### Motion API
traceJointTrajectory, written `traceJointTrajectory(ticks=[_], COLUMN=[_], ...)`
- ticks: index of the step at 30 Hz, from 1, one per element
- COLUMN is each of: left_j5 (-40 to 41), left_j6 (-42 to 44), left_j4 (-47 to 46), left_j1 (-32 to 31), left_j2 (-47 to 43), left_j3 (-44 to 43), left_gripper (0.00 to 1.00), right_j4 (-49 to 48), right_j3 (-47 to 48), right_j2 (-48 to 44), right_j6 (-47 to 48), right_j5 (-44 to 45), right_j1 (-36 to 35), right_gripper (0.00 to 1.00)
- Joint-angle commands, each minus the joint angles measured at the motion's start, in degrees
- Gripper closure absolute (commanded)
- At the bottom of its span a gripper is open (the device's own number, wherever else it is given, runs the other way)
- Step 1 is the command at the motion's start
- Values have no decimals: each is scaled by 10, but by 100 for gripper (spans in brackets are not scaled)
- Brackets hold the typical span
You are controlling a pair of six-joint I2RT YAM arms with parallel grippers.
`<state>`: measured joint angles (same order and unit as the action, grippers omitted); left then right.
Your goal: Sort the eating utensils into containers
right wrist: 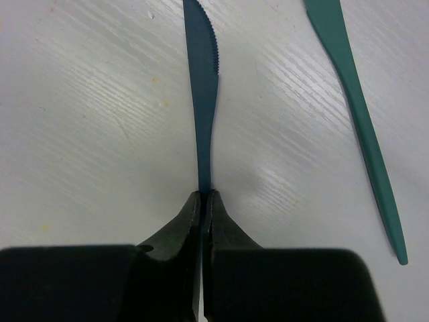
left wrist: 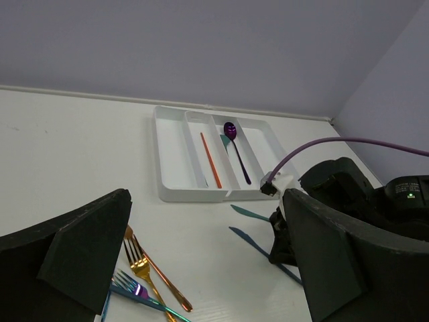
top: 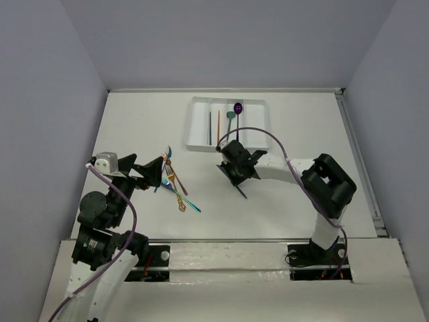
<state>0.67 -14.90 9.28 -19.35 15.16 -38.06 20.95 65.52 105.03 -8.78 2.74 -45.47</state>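
My right gripper needs to lift the dark blue knife next, carry it outward to above the empty section of the tray beside the dark stick, and release it so that it drops in.
The white cutlery tray [top: 258, 127] lies at the back centre. It holds a dark stick [top: 210, 125], an orange stick [top: 218, 123], a teal spoon [top: 230, 117] and a purple spoon [top: 238, 108]. My right gripper [right wrist: 203, 196] is shut on the handle of a dark blue knife [right wrist: 201, 87] that lies against the table just in front of the tray. A teal knife [right wrist: 358, 114] lies beside it. My left gripper [top: 159, 173] is open and empty over the pile of gold fork [left wrist: 139, 263], copper piece [left wrist: 163, 280] and blue fork [left wrist: 133, 288].
The tray [left wrist: 167, 161] also shows in the left wrist view, with the orange stick [left wrist: 210, 159] and the purple spoon [left wrist: 230, 131] in it. The right arm [top: 295, 168] reaches across from the right. Pale lavender walls surround the table.
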Motion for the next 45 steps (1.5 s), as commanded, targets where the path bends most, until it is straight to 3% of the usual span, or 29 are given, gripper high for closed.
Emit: traceJointTrajectory(ticks=[1, 11, 17, 20, 31, 41, 44, 45], left_j5=[-4, -4, -1, 1, 2, -1, -3, -3], left_j6=[0, 0, 0, -1, 0, 0, 0, 0], left_j4=[-27, -27, -24, -24, -24, -27, -27, -27], left_j1=[5, 5, 5, 5, -6, -6, -6, -6], left_j2=[-5, -7, -5, 0, 5, 8, 8, 8], left_j3=[-9, -10, -10, -10, -10, -10, -10, -10], left_gripper=[1, 1, 1, 1, 1, 1, 1, 1], right_j4=[17, -59, -143, -229, -327, -272, -253, -256], right_j3=[-10, 110, 234, 294, 407, 522, 536, 530], right_j2=[13, -25, 39, 106, 240, 330, 344, 344], right_j6=[-33, -70, -122, -195, -316, -331, -334, -331], right_j5=[-17, -67, -36, 2, 56, 62, 63, 60], right_j1=[-27, -27, -16, 1, 56, 79, 84, 84], right_gripper=[100, 100, 100, 100, 100, 100, 89, 71])
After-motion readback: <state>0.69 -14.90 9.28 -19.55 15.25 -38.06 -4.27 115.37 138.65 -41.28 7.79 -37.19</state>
